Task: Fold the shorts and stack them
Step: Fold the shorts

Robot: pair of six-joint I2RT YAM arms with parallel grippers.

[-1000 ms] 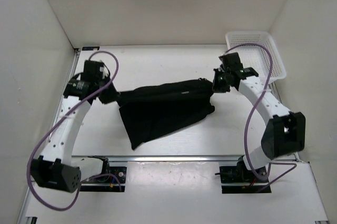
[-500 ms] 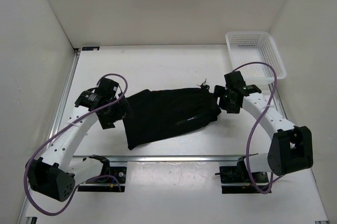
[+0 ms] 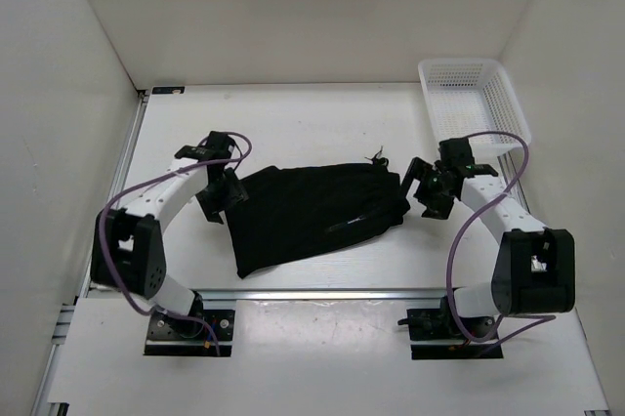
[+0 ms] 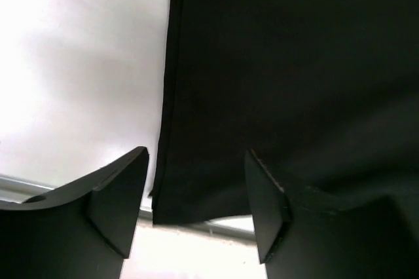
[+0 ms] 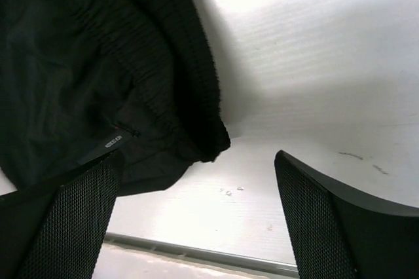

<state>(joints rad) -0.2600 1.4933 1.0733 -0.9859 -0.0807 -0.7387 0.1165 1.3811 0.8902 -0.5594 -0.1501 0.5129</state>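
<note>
The waistband's near corner (image 3: 401, 212) (image 5: 211, 145) lies lower and to the left in the top view, so next my right gripper will lower its open fingers that way to straddle it.
The black shorts (image 3: 312, 213) lie folded flat in the middle of the table, waistband end to the right. My left gripper (image 3: 223, 193) hovers just off their left edge, open, nothing between its fingers (image 4: 118, 207). In the left wrist view the shorts (image 4: 294, 63) fill the upper right, their straight left edge running down to the gripper (image 4: 196, 194). My right gripper (image 3: 422, 191) stands wide open just right of the waistband. The right wrist view shows the ribbed waistband of the shorts (image 5: 150, 76) at upper left and bare table inside the gripper (image 5: 196, 220).
A white mesh basket (image 3: 474, 94) stands at the far right corner. White walls close the table on the left, back and right. A metal rail (image 3: 332, 291) runs along the near edge, in front of the arm bases.
Both grippers held the shorts' ends shut, lowered them to the table, then opened and let go. The right one has since drawn slightly away from the cloth.
</note>
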